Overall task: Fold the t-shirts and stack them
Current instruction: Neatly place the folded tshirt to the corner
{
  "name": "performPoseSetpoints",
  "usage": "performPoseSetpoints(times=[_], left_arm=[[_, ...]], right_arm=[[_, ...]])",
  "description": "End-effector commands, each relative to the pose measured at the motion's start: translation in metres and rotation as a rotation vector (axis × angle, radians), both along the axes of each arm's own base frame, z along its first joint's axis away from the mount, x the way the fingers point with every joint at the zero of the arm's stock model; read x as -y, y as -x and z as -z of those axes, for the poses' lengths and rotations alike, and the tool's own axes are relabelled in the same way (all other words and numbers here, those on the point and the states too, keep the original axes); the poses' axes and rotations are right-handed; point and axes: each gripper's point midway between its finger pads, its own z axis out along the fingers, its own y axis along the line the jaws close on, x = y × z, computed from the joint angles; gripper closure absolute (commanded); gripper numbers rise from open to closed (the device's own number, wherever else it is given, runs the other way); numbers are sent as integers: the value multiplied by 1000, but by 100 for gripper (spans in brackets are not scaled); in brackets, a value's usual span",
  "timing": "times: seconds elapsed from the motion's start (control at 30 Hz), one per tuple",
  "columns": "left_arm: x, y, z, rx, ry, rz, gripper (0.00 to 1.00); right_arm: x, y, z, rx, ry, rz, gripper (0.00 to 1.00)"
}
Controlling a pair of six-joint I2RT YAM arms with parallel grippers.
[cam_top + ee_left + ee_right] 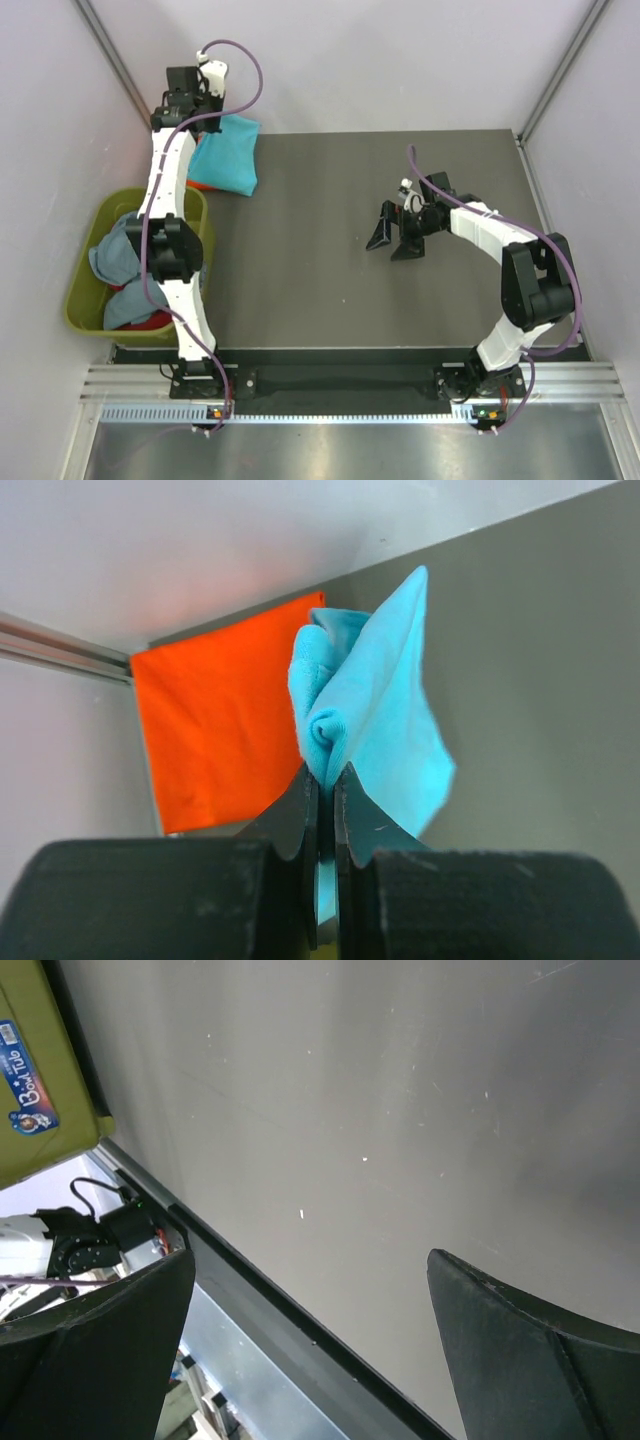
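I should next move the turquoise shirt in my left gripper to the left in its wrist view, lower it and let it go, because the orange-red t-shirt (199, 185) (215, 725) lies below and that way.
My left gripper (325, 772) is shut on a fold of the bright turquoise t-shirt (375, 715) and holds it up over the table's far left corner. In the top view the turquoise shirt (226, 153) hangs by the left arm. The orange-red t-shirt (215, 725) lies flat and folded under it; only a sliver shows in the top view (198, 184). A grey-blue shirt (115, 250) and a red shirt (150, 321) lie bunched in the tub. My right gripper (394, 240) is open and empty over the mid-right of the table; its fingers (520, 1345) frame bare table.
The olive-green plastic tub (84, 290) stands on the table, in its near left corner, partly under the left arm; its corner shows in the right wrist view (40, 1070). The dark grey table (330, 260) has walls at the back and both sides.
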Motion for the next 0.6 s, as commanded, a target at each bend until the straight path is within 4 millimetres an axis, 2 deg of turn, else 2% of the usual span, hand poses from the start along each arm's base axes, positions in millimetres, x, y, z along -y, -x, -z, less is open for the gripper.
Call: performPoseSetpoints(times=[0.0,0.23,0.43,0.57], left_arm=[[-4,15,-69,157,-27,18,100],[-14,14,-75,177,-28,4,100],[-19,11,-67,160,-34,-4,100],[-22,6,-70,179,-41,-8,100]], right_arm=[[-6,-13,-11,54,-23,0,0],[-7,-9,-8,43,-26,-5,0],[-6,-7,-7,39,-25,-6,0],[-6,-8,-7,38,-24,-6,0]])
